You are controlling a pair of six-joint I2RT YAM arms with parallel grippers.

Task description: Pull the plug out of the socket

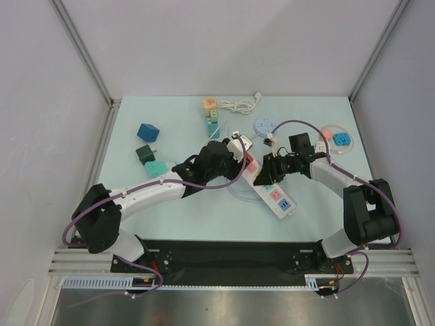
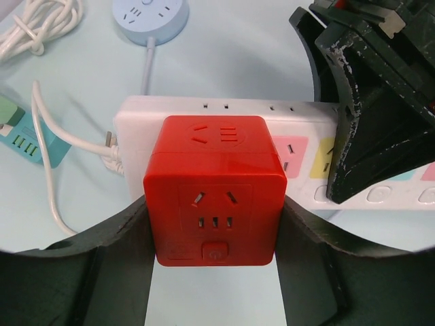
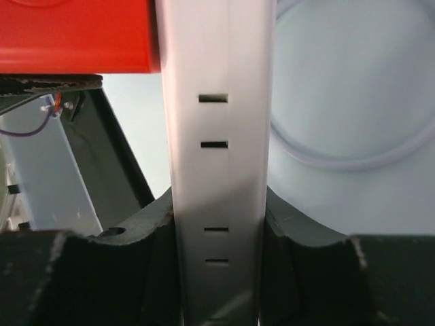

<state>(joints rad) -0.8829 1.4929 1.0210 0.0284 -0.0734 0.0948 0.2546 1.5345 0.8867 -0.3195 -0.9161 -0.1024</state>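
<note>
The red cube comes off next with my left gripper's pull, then goes down to the table beside the teal block, since my right gripper clamps the power strip.
The plug is a red cube adapter seated in the left end of a white power strip, which is the socket. My left gripper is shut on the cube, one dark finger pressed against each side. In the top view the cube sits mid-table with the left gripper over it. My right gripper is shut on the socket face and back of the strip, just beside the red cube. From above, the right gripper clamps the strip at its middle.
A round blue socket and coiled white cable lie behind the strip. Blue, dark green and teal blocks sit at the left. An orange-green adapter is at the back, a blue-orange piece at the right.
</note>
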